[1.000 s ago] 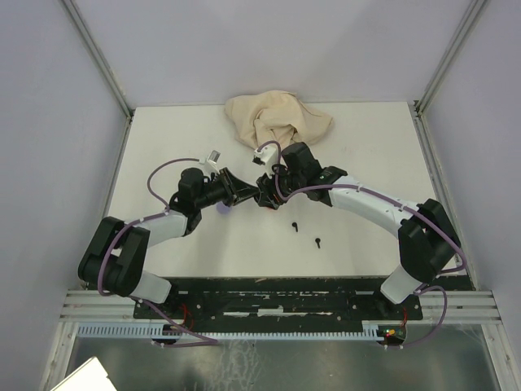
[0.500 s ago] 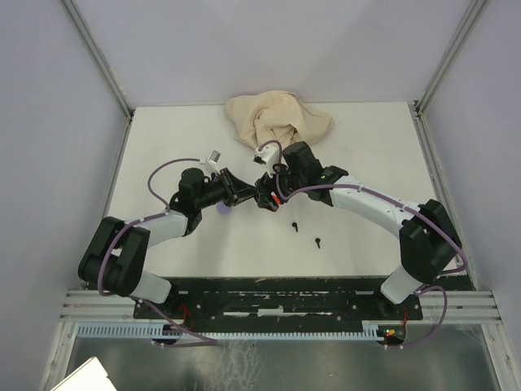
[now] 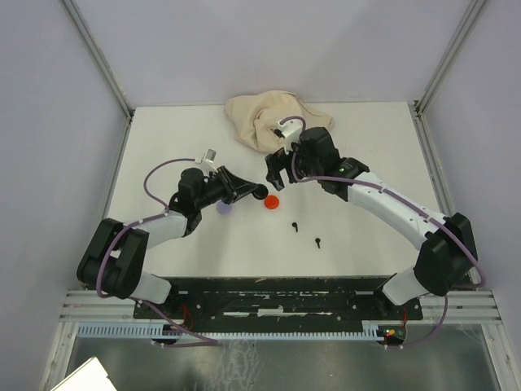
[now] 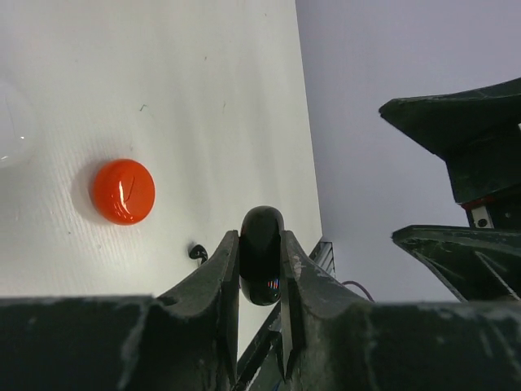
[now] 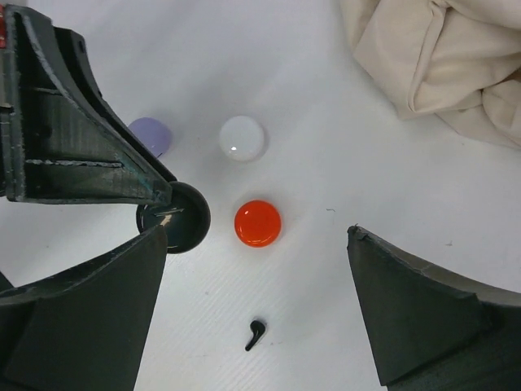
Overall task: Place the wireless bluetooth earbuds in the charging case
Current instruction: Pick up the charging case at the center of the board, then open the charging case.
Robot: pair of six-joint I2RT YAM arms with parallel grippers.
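The robot's right gripper isn't holding anything and will next move down and back onto the earbud nearer the red disc [image 3: 295, 226] [image 5: 257, 329], which lies loose below the gripper's fingers, toward the robot's base.
My left gripper [image 3: 259, 194] is shut on a round black charging case [image 4: 261, 254], gripped edge-on between its fingers well above the table; the same case [image 5: 181, 217] shows in the right wrist view. My right gripper [image 3: 277, 169] hovers behind it, open wide with nothing in its jaws [image 5: 256, 305]. Two black earbuds [image 3: 295, 226] [image 3: 318, 241] lie loose on the white table. One black earbud [image 5: 256, 334] lies below the right gripper's open jaws. Earbuds of other colours are out of view.
A red disc [image 3: 271, 201] lies beside the left fingertips, a lavender disc [image 3: 224, 207] under the left arm, and a white disc [image 5: 242, 138] between them. A crumpled beige cloth [image 3: 277, 118] sits at the back. Grey walls enclose the table.
My right gripper has pulled back from the left fingertips toward the cloth and opened wide. The red disc now lies uncovered. The left gripper holds still, shut on the black case.
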